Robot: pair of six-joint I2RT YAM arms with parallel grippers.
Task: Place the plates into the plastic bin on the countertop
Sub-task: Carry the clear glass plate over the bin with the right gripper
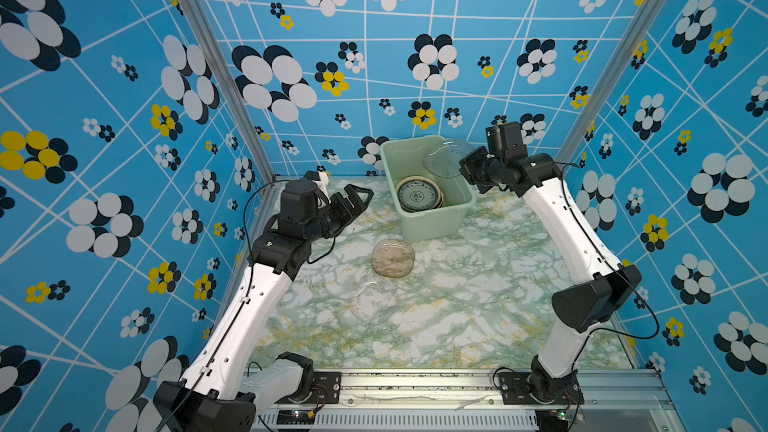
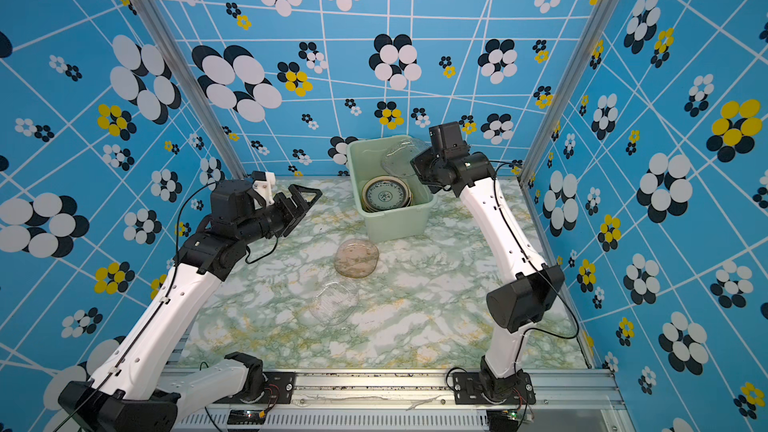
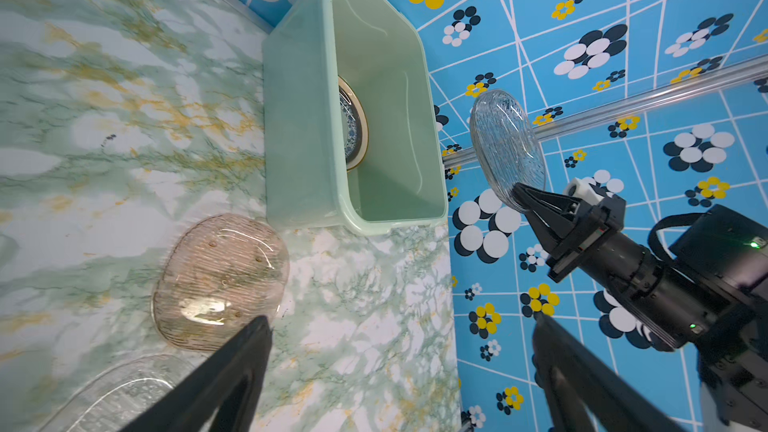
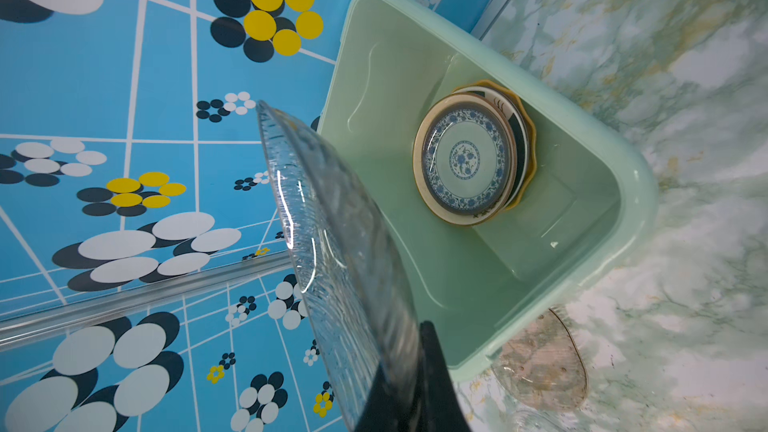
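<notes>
I will lower my right gripper into the bin next and let go of the clear plate on the blue-patterned plate (image 1: 417, 195) (image 4: 463, 162), because that lies below my right gripper, toward the left gripper.
The pale green plastic bin (image 1: 432, 218) (image 2: 395, 222) stands at the back of the marbled countertop (image 1: 478, 305). Inside lies a stack of plates with a blue-patterned plate (image 1: 417, 195) (image 4: 463, 162) on top. My right gripper (image 3: 519, 193) (image 4: 415, 367) is shut on the rim of a clear glass plate (image 1: 444, 157) (image 4: 332, 251), held at a tilt over the bin's far right corner. A brown glass plate (image 1: 392, 258) (image 3: 220, 280) lies flat in front of the bin, with another clear plate (image 1: 374, 303) (image 2: 334, 303) nearer still. My left gripper (image 1: 359, 199) (image 3: 401, 317) hovers open and empty left of the bin.
Blue flowered walls close in the back and both sides, with aluminium corner posts (image 1: 216, 68) at the back. A metal rail (image 1: 415, 384) with both arm bases runs along the front edge. Bare countertop stretches right of the two loose plates.
</notes>
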